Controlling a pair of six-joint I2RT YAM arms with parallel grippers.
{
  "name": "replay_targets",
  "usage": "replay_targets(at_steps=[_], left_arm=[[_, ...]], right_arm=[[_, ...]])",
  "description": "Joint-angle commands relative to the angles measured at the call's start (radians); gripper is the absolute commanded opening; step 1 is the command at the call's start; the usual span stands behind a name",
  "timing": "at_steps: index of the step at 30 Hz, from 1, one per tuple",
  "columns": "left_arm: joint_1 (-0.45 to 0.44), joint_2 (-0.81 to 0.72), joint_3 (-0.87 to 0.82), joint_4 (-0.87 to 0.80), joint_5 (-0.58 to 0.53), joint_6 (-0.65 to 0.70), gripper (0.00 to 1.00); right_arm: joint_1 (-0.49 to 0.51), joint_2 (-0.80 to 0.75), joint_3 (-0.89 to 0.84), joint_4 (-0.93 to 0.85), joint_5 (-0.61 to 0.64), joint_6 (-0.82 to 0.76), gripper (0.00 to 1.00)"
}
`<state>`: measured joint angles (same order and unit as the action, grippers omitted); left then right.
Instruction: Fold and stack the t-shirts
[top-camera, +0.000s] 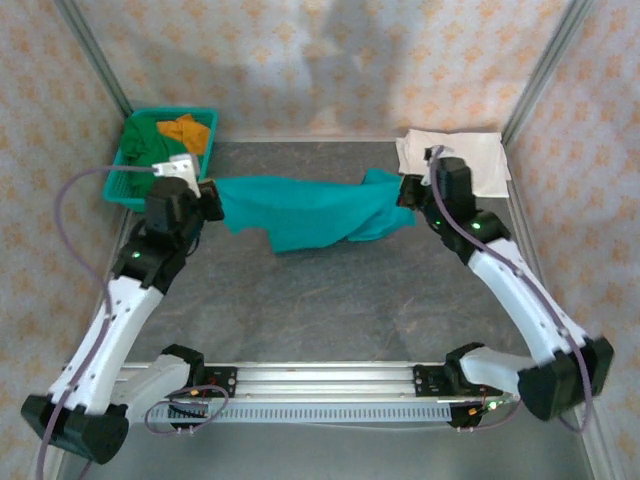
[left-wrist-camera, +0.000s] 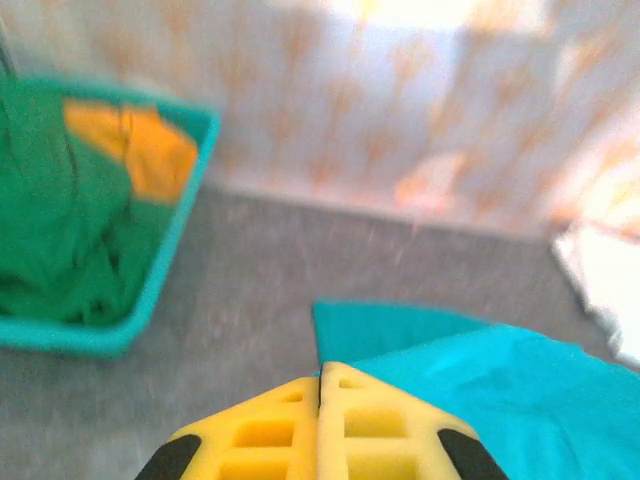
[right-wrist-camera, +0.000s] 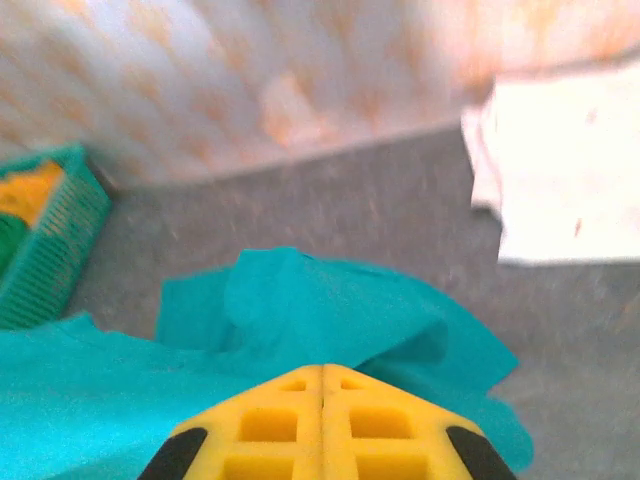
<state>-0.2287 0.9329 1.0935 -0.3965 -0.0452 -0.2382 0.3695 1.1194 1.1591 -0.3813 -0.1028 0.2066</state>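
Note:
The shirt's other end is pinched by my left gripper and will stay there, while my right gripper will next go up higher over the tabletop, lose the teal cloth (top-camera: 394, 205) (right-wrist-camera: 330, 310) on the way and open with nothing in it.
A teal t-shirt (top-camera: 305, 212) hangs stretched between my two grippers over the back of the table, sagging in the middle. My left gripper (top-camera: 210, 197) is shut on its left end, where the yellow fingertips (left-wrist-camera: 345, 385) pinch the cloth's edge (left-wrist-camera: 500, 385). At the right end, my right gripper (top-camera: 408, 190) is shut on bunched teal cloth (right-wrist-camera: 330, 310). A white t-shirt (top-camera: 455, 160) lies flat at the back right corner (right-wrist-camera: 570, 170). Dark green (top-camera: 145, 140) and orange (top-camera: 188, 130) t-shirts sit crumpled in the basket.
The teal plastic basket (top-camera: 128, 188) stands at the back left, just behind my left gripper (left-wrist-camera: 322, 372); its rim (left-wrist-camera: 165, 270) is close by. Patterned walls enclose the back and sides. Grey tabletop (top-camera: 330, 300) spreads in front of the hanging shirt.

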Motion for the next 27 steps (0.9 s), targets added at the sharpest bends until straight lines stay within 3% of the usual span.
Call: replay_targets(at_steps=[1,13,21,25,27], left_arm=[[0.006,-0.051,0.099,-0.090,-0.042,0.070,0.00],[0.005,-0.198,0.305,-0.206,0.037,0.129,0.00],[0.006,-0.179,0.394,-0.175,0.045,0.173,0.00],[0.006,-0.041,0.494,-0.229,0.037,0.219,0.00],[0.005,0.016,0.454,-0.183,0.091,0.226,0.00]], right_arm=[[-0.004,-0.108,0.048,-0.042,0.074,-0.070,0.00],[0.005,-0.344,0.128,-0.098,-0.054,-0.117,0.00],[0.006,-0.323,0.181,-0.097,-0.021,-0.181,0.00],[0.005,-0.254,0.158,-0.085,0.107,-0.153,0.00],[0.005,-0.212,0.100,-0.040,0.098,-0.131,0.03]])
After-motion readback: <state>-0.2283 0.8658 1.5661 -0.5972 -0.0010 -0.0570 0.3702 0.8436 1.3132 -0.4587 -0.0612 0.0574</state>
